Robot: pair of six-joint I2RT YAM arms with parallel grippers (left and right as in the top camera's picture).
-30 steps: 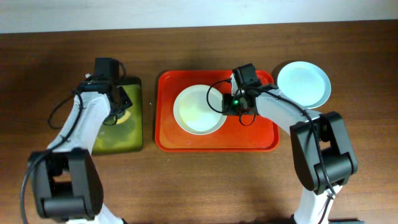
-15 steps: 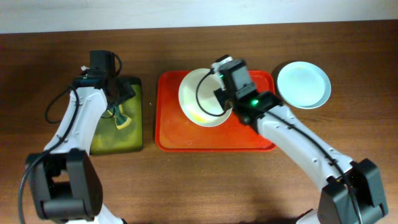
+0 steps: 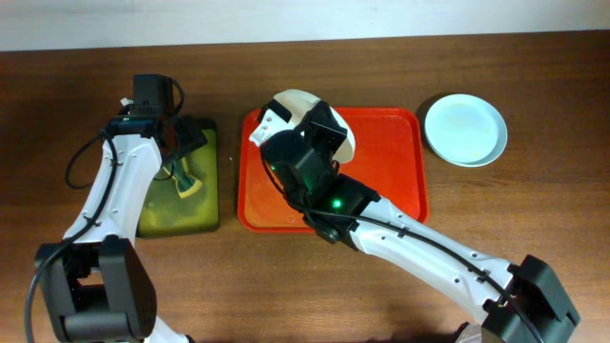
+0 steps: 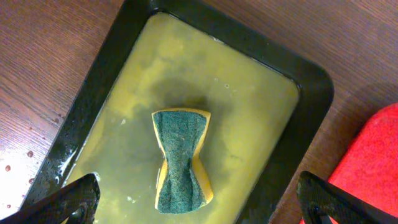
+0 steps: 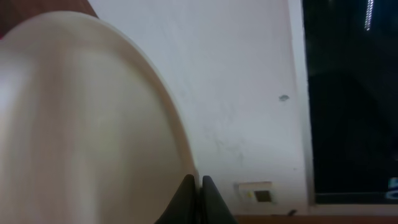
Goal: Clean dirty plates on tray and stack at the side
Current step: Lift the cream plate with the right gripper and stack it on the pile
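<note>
My right gripper swings toward the right in the overhead view and down onto the mint-blue plate (image 3: 465, 130) next, then lets go. The plate lies empty beside the tray.
My right gripper (image 5: 198, 198) is shut on the rim of a cream-white plate (image 5: 81, 124), which it holds tilted in the air. From overhead that plate (image 3: 291, 101) hangs over the far left part of the red-orange tray (image 3: 391, 176), half hidden behind the raised right arm and gripper (image 3: 319, 129). A pale mint-blue plate (image 3: 465, 130) lies on the table just right of the tray. My left gripper (image 4: 199, 182) stands open above a green and yellow sponge (image 4: 181, 160), with nothing between its fingers.
The sponge (image 3: 186, 181) lies in yellowish water in a small black tray (image 4: 311, 99) left of the red tray, whose corner (image 4: 373, 165) shows in the left wrist view. Bare wooden table (image 3: 534, 238) surrounds both trays. A white wall runs behind.
My right arm has lifted the cream plate off the tray, tipping it up and carrying it towards the back. My left gripper has opened and let go of the sponge.
</note>
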